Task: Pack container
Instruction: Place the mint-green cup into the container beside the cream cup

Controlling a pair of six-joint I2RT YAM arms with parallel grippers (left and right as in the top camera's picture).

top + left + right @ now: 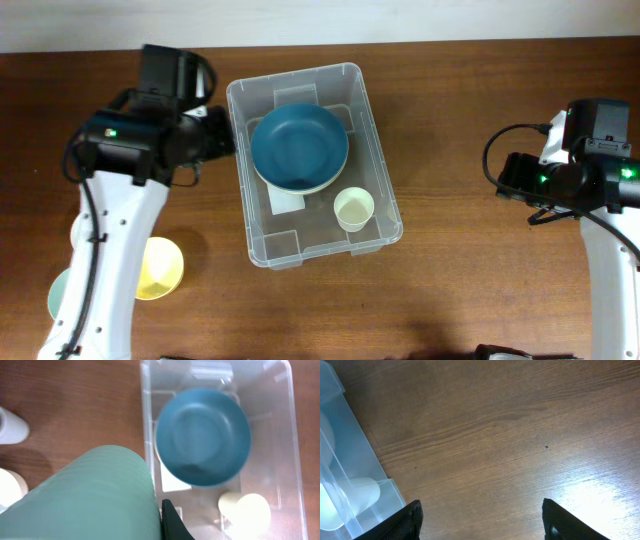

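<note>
I will move my left gripper to the right in the overhead view next, past the blue bowl (300, 148), then down over the cream cup (353, 209), because the cream cup's opening faces up.
The container (382, 170) is a large clear bin standing in the middle of the table. Inside it, a blue bowl (300, 148) sits on a cream bowl, and a cream cup (353, 209) stands near the front right. My left gripper (215, 140) is at the container's left rim, shut on a green cup (90, 495) that covers the lower left of the left wrist view. One black finger (172, 522) shows beside the cup. That view also shows the container (145, 420), the blue bowl (202, 435) and the cream cup (247, 512). My right gripper (482, 520) is open and empty over bare wood, right of the container (350, 460).
A yellow bowl (160, 268) and a pale green bowl (60, 295) sit on the table at the front left, partly under my left arm. White items (12, 427) lie left of the container. My right arm (590, 170) is at the far right.
</note>
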